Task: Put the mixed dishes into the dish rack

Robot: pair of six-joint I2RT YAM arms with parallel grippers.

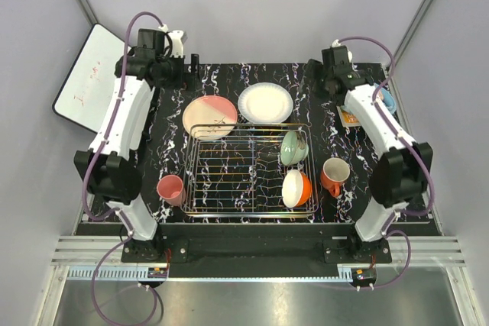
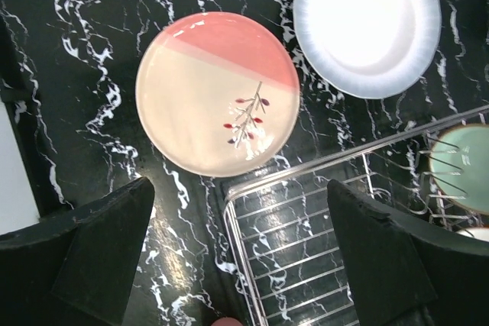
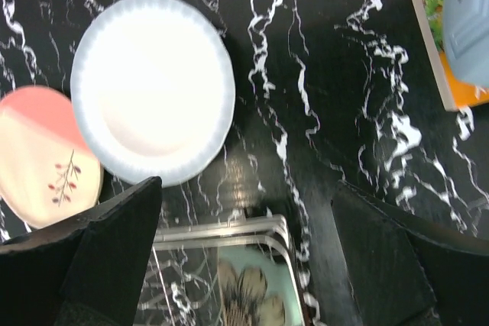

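The right gripper moves down and to the left in the top view onto the white plate's rim opposite the pink plate next, since that part of the rim lies clear.
The wire dish rack stands mid-table. The mint-green bowl and the orange bowl stand on edge in its right side. The pink plate and the white plate lie flat behind the rack. The pink cup stands left of it and the orange mug right of it. My left gripper is open and empty, high above the rack's far-left corner and the pink plate. My right gripper is open and empty, high above the rack's far-right corner, near the white plate.
A white board leans off the table's far-left corner. A light-blue dish with small things in it stands on a colourful card at the far right. Grey walls enclose the table on three sides.
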